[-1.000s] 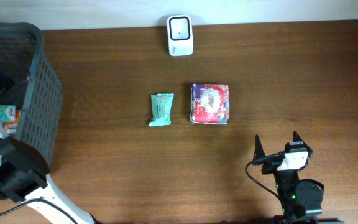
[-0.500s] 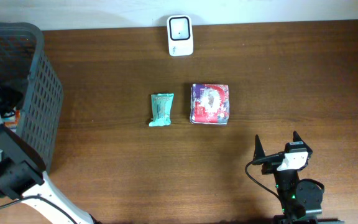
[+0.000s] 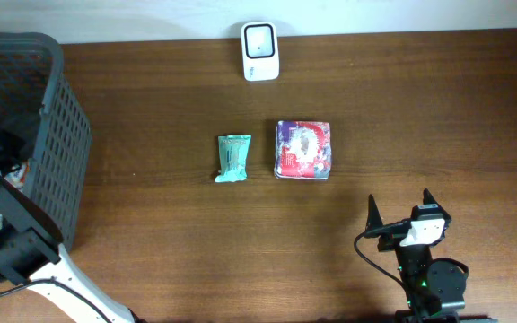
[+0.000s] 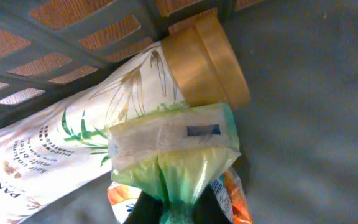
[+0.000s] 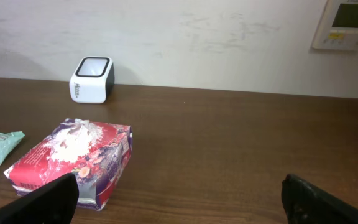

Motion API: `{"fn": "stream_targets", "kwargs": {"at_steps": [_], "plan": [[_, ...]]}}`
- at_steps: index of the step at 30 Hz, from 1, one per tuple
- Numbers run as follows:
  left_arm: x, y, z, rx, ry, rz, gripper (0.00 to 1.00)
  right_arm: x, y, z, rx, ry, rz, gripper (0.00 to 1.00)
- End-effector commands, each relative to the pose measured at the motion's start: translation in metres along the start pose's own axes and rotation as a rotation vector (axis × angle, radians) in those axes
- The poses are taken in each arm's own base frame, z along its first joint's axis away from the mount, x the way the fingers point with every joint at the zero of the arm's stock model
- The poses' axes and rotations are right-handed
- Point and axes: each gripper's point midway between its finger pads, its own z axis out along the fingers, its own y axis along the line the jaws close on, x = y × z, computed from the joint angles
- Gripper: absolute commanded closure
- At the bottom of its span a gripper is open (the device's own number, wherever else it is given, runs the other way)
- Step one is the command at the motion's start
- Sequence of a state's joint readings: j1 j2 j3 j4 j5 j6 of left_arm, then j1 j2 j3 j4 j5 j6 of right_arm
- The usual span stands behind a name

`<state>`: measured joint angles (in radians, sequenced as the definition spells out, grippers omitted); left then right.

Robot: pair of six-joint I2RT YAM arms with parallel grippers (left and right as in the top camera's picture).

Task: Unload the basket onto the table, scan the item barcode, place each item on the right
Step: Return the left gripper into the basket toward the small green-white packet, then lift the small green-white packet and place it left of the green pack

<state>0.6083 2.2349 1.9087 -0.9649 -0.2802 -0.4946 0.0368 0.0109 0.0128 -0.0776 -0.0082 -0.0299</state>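
Observation:
I need to move my left gripper up from the basket next and then down beside the teal packet to release, because that spot is to the gripper's right in the overhead view.
Deep in the grey basket (image 4: 303, 106), my left gripper (image 4: 178, 210) is shut on the middle of a green and yellow packet (image 4: 173, 143). This packet lies against a white bottle (image 4: 61, 146) with a gold cap (image 4: 207, 59). The white barcode scanner (image 3: 260, 51) stands at the table's far edge, also seen as scanner (image 5: 92, 79). My right gripper (image 3: 400, 213) hovers open near the front right, nothing between its fingers (image 5: 48, 199).
On the table lie a teal packet (image 3: 233, 158) and a red and purple pack (image 3: 303, 150), the pack (image 5: 73, 158) just ahead of the right gripper. An orange packet (image 4: 232, 196) lies under the held one. The basket (image 3: 56, 135) fills the left edge.
My left gripper has closed onto the green and yellow packet inside the basket, and the left arm moved down. The right arm has not moved.

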Motion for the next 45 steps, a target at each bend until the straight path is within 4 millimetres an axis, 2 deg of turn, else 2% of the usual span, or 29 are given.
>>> {"fn": "stream_targets", "kwargs": {"at_steps": [1,2,6,8,10,12,14,17,18,21,22,25,27,29,30,31,32,36,39,42,44,45], "plan": [[0.012,-0.001,0.007,0.012,0.065,0.006,1.0,0.003,-0.003,0.0,0.013,0.005,-0.003,0.01],[0.013,-0.003,0.0,0.032,0.075,0.006,1.0,0.003,-0.003,0.0,0.014,0.005,-0.003,0.01],[-0.002,-0.017,-0.047,0.176,0.034,-0.017,1.0,0.003,-0.003,0.0,0.013,0.005,-0.003,0.01],[-0.014,-0.025,-0.095,0.301,-0.022,-0.032,1.0,0.003,-0.003,0.0,0.013,0.005,-0.003,0.01],[-0.014,-0.037,-0.137,0.451,-0.037,-0.028,1.0,0.003,-0.003,0.0,0.013,0.005,-0.003,0.01],[-0.013,-0.042,-0.161,0.533,-0.041,-0.022,1.0,0.003,-0.003,0.0,0.013,0.005,-0.003,0.01],[-0.01,-0.044,-0.203,0.626,-0.073,-0.008,1.0,0.003,-0.003,0.0,0.013,0.005,-0.003,0.01],[-0.012,-0.045,-0.245,0.69,-0.164,0.011,1.0,0.003,-0.003,0.0,0.013,0.005,-0.003,0.01],[-0.012,-0.049,-0.272,0.746,-0.212,0.029,1.0,0.003,-0.003,0.0,0.013,0.005,-0.003,0.01],[-0.003,-0.059,-0.31,0.849,-0.254,0.072,1.0,0.003,-0.003,0.0,0.013,0.005,-0.003,0.01],[0.003,-0.063,-0.33,0.889,-0.281,0.096,1.0,0.003,-0.003,0.0,0.013,0.005,-0.003,0.01],[0.017,-0.069,-0.363,0.954,-0.321,0.14,1.0,0.003,-0.003,0.0,0.013,0.005,-0.003,0.01],[0.038,-0.079,-0.386,1.04,-0.3,0.202,1.0,0.003,-0.003,0.0,0.013,0.005,-0.003,0.01],[0.059,-0.092,-0.401,1.109,-0.29,0.315,1.0,0.003,-0.003,0.0,0.013,0.005,-0.003,0.01],[0.079,-0.103,-0.41,1.154,-0.278,0.412,1.0,0.003,-0.003,0.0,0.014,0.005,-0.003,0.01],[0.094,-0.111,-0.413,1.166,-0.271,0.484,1.0,0.003,-0.003,0.0,0.013,0.005,-0.003,0.01],[0.125,-0.123,-0.418,1.178,-0.255,0.617,1.0,0.003,-0.003,0.0,0.013,0.005,-0.003,0.02],[0.2,-0.152,-0.416,1.187,-0.157,0.833,1.0,0.003,-0.003,0.0,0.013,0.005,-0.003,0.01],[0.236,-0.174,-0.388,1.062,-0.135,0.913,1.0,0.003,-0.003,0.0,0.013,0.005,-0.003,0.01],[0.288,-0.194,-0.361,1.015,-0.03,1.019,1.0,0.003,-0.003,0.0,0.013,0.005,-0.003,0.01],[0.307,-0.205,-0.327,0.901,-0.008,1.064,1.0,0.003,-0.003,0.0,0.013,0.005,-0.003,0.01],[0.31,-0.208,-0.313,0.844,-0.015,1.076,1.0,0.003,-0.003,0.0,0.013,0.005,-0.003,0.01]]}}
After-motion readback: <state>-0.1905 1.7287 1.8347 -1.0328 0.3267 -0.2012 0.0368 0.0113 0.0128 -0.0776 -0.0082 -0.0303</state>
